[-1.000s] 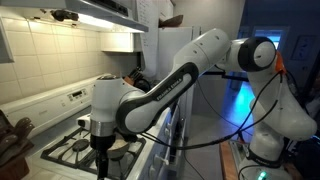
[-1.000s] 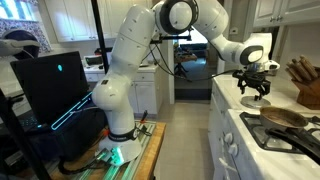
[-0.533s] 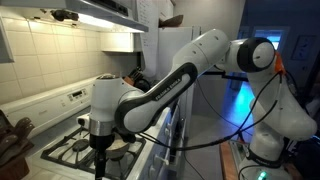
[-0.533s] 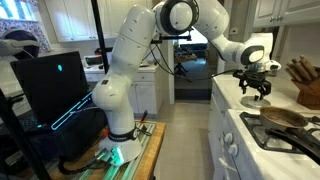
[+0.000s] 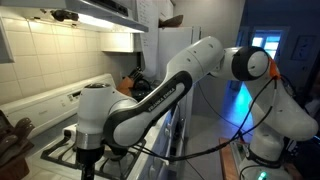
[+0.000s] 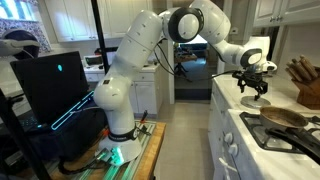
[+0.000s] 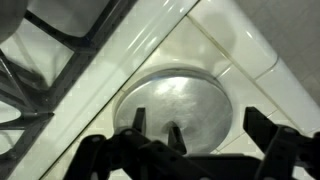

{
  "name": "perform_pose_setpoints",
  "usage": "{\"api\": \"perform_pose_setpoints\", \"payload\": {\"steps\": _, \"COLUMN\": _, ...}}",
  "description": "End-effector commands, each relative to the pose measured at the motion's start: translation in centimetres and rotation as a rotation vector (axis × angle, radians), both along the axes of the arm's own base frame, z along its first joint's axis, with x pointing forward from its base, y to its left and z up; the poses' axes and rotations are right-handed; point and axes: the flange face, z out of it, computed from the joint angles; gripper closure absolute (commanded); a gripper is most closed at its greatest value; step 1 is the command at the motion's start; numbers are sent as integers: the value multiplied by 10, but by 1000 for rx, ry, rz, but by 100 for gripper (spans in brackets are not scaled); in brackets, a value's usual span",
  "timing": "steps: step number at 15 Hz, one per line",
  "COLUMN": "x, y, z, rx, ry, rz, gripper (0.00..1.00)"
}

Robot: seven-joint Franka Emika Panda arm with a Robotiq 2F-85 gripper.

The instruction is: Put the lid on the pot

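Observation:
My gripper comes down next until its spread fingers straddle the lid's dark knob (image 6: 256, 98) (image 7: 176, 137), which shows below between them, and then closes on the knob's sides.
The lid (image 7: 180, 100) is a round, pale silver disc lying flat on the white counter by the stove's corner. In the wrist view it sits right under my gripper (image 7: 198, 124), whose dark fingers are spread apart on either side of the lid's middle. In an exterior view my gripper (image 6: 255, 92) hangs just above the lid (image 6: 250, 102). The pot (image 6: 284, 118), a shallow metal pan with a tan-brown inside, sits on the stove beside it. In an exterior view my arm (image 5: 95, 125) hides the lid and the pot.
Black stove grates (image 7: 60, 60) lie beside the lid. A knife block (image 6: 305, 82) stands on the counter behind the pot. A tiled wall and range hood (image 5: 70, 40) back the stove. A dark monitor (image 6: 50, 90) stands across the aisle.
My arm's elbow and wrist have swung lower and nearer the camera in one exterior view. The gripper stays over the lid, barely shifted. The lid and pot have not moved.

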Motion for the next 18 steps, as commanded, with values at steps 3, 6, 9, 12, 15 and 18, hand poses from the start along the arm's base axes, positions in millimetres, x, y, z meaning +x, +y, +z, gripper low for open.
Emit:
{"api": "perform_pose_setpoints", "payload": {"steps": 3, "x": 17, "y": 26, "z": -19, "rx": -20, "ry": -16, "rz": 11, "gripper": 0}}
{"api": "perform_pose_setpoints", "payload": {"steps": 6, "x": 25, "y": 31, "z": -22, "rx": -19, "ry": -44, "rz": 6, "gripper": 0}}
{"api": "perform_pose_setpoints", "payload": {"steps": 9, "x": 32, "y": 33, "z": -23, "rx": -12, "ry": -54, "rz": 3, "gripper": 0}}
{"api": "perform_pose_setpoints", "payload": {"steps": 12, "x": 37, "y": 36, "z": -26, "rx": -2, "ry": -64, "rz": 1, "gripper": 0}}
{"api": "perform_pose_setpoints", "payload": {"steps": 15, "x": 39, "y": 39, "z": -30, "rx": 6, "ry": -66, "rz": 4, "gripper": 28}}
{"api": "perform_pose_setpoints", "payload": {"steps": 18, "x": 41, "y": 42, "z": -30, "rx": 14, "ry": -70, "rz": 7, "gripper": 49}}
